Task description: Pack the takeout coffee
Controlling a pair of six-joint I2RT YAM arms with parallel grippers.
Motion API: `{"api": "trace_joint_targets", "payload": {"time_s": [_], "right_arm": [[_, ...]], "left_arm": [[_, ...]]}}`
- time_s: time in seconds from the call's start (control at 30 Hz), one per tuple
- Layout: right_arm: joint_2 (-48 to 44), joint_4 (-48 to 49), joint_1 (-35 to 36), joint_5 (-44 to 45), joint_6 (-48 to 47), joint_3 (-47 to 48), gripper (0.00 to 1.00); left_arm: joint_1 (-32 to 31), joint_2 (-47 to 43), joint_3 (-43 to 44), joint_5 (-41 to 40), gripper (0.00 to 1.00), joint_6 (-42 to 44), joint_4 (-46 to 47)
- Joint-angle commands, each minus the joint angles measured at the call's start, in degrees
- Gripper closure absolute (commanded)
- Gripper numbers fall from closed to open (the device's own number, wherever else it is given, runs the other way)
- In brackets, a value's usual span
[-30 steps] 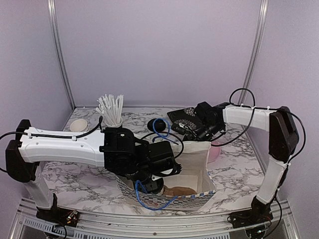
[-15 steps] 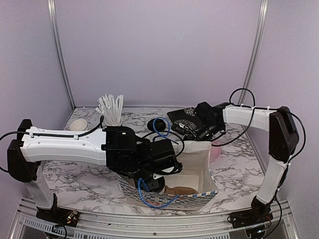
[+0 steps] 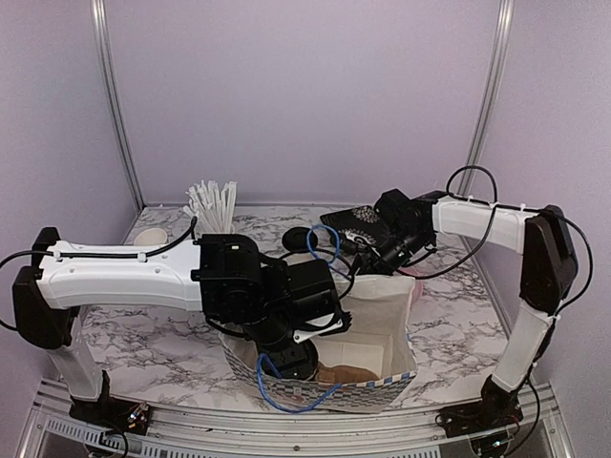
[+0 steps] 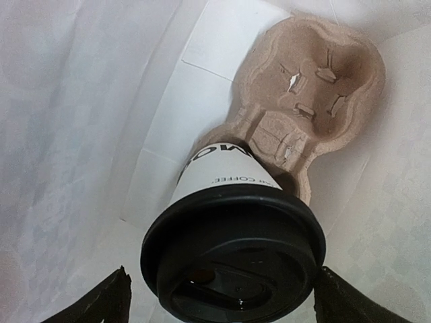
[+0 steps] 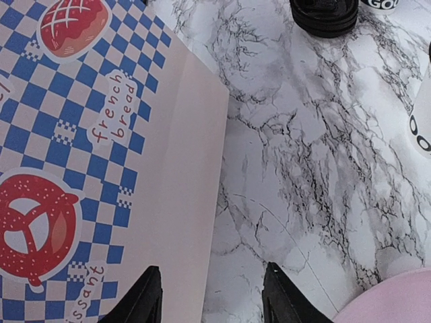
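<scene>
The bag's far rim by the blue handle is above and outward of the left gripper, so the gripper will rise out of the bag and move outward onto that rim.
A takeout coffee point(image 4: 222, 182), white with a black lid and black lettering, stands in the near pocket of a brown pulp carrier point(image 4: 316, 87) at the bottom of the white bag. My left gripper point(image 4: 225, 299) is open, its fingertips point(image 4: 111, 299) either side of the lid with a gap showing on the left. In the top view that gripper is sunk in the bag point(image 3: 377, 310). My right gripper point(image 5: 212, 293) hovers open over the bag's outer edge point(image 5: 202, 202), behind the bag point(image 3: 384, 258). Another lettered white cup point(image 5: 423, 118) shows at the right edge, its lid out of frame.
The checkered bag point(image 5: 74, 155) stands at the table's front middle. Behind it are a black cup of straws point(image 3: 214, 208), a stack of plain white cups point(image 3: 148, 238), black lids point(image 5: 324, 15) and a black dotted object point(image 3: 358, 221). A pink dish point(image 5: 394, 303) lies right of the bag.
My left jaws have spread off the cup's lid and the arm sits slightly higher in the bag. The right arm has shifted slightly up and right, and the bag's right rim has moved slightly right.
</scene>
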Motion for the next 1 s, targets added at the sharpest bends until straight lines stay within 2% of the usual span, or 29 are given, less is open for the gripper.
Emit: {"api": "trace_joint_targets", "payload": {"time_s": [0.0, 0.23, 0.63, 0.87, 0.97], "right_arm": [[-1.9, -1.7, -0.4, 1.2, -0.3, 3.2, 0.51], [-0.8, -2.1, -1.6, 1.2, 0.3, 4.7, 0.51], [-0.2, -3.6, -3.3, 1.7, 0.9, 7.8, 0.51], [-2.0, -3.6, -3.5, 2.2, 0.9, 6.9, 0.51], [-2.8, -3.2, -3.5, 2.6, 0.7, 6.2, 0.51]], "left_arm": [[0.0, -3.2, 3.6, -0.3, 0.04, 0.5, -1.4], [0.7, -6.2, 4.6, -0.9, 0.04, 0.5, -0.5], [1.2, -10.8, 16.2, -1.9, 0.08, 5.2, 1.1], [4.5, -15.0, 15.8, -4.8, 0.12, 6.8, 1.1], [7.5, -14.5, 15.2, -3.1, 0.12, 8.1, 1.6]]}}
